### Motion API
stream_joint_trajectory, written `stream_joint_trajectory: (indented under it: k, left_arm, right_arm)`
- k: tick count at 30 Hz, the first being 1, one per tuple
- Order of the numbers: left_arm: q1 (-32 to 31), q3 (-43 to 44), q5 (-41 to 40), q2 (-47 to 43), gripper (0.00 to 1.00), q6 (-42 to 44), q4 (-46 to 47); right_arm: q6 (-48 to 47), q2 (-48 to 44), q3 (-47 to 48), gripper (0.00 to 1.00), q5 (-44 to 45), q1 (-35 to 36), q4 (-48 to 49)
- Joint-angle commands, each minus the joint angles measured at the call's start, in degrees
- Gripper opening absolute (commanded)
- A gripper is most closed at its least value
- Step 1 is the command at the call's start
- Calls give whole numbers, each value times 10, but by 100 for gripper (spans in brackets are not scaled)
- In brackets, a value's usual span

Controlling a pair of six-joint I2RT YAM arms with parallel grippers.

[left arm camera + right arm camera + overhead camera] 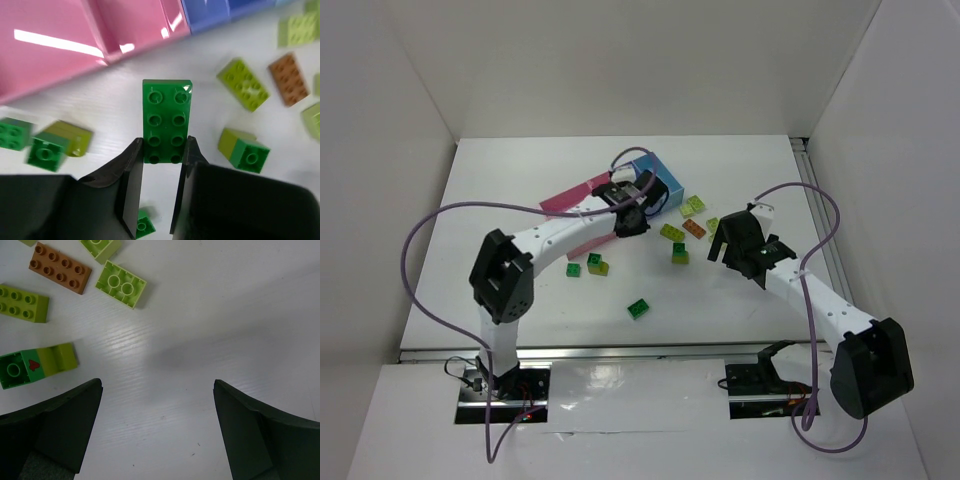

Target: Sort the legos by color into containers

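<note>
The green lego [166, 120] still hangs over bare table, so it crosses over the pink bin farthest from the blue bin next, where my left gripper releases it.
My left gripper [165, 150] is shut on one end of a dark green eight-stud lego [166, 120] and holds it above the table, just in front of the pink bins [50, 60]. The blue bin [225, 12] is to their right. In the top view this gripper [632, 215] hangs over the front of the bin row [660, 178]. My right gripper [157, 385] is open and empty over bare table, right of an orange lego [60, 267], yellow-green legos [121, 284] and a green and yellow-green pair [35, 365].
Loose legos lie mid-table: a dark green one [638, 308], two by the left forearm [597, 264], and yellow-green ones [671, 232] beside the orange one [695, 228]. White walls enclose the table [520, 320]. Purple cables loop from both arms.
</note>
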Motion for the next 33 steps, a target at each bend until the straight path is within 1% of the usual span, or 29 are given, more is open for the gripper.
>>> stream_joint_trajectory:
  k: [1,5,6,8,9,11,12,13,14,15,16,18,19,20,23,26,30,31,33]
  left_arm:
    - [34,5,-55,-58,19,45,-18]
    - [84,5,-48,-75,19,64,-18]
    - [111,5,-42,-75,21,71,-18]
    - [137,-1,-18,-75,25,78,-12]
    - [163,-1,-6,-75,25,84,-12]
    - [185,-1,18,-58,27,95,-1]
    - [192,7,18,-51,27,95,-1]
    - [203,7,18,-45,30,95,-1]
    - [209,24,26,-37,34,103,-1]
    - [215,31,38,-29,42,103,-1]
    - [222,39,46,-16,61,109,-1]
    - [222,52,53,-16,64,115,-1]
    - [213,52,58,-23,64,122,-1]
    - [205,52,58,-31,62,127,-1]
    - [166,46,53,-43,60,157,15]
    - [137,46,92,-50,60,181,15]
    - [112,-14,77,-91,60,176,7]
    - [112,-57,77,-123,60,164,7]
    - [107,-113,57,-164,60,134,7]
  right_arm:
    - [-4,-8,7,99,10,4,17]
    - [-4,-8,7,99,10,4,17]
    - [-4,-8,7,99,10,4,17]
    - [-4,-8,7,99,16,4,12]
    - [-4,-8,7,99,16,4,12]
    - [-4,-3,1,99,16,4,17]
    - [-4,-3,1,99,16,4,17]
    - [1,3,1,99,10,4,17]
    - [1,3,1,99,10,4,17]
    - [1,3,1,99,10,4,17]
    - [1,3,1,99,4,4,17]
    - [1,3,1,99,4,4,17]
    - [1,3,1,99,11,4,12]
    - [1,-2,1,99,17,4,12]
    - [1,-8,-5,99,17,4,12]
    - [1,-15,-11,99,17,4,12]
    - [1,-15,-11,99,17,4,12]
    - [1,-15,-11,99,17,4,12]
    - [1,-15,-11,99,17,4,12]
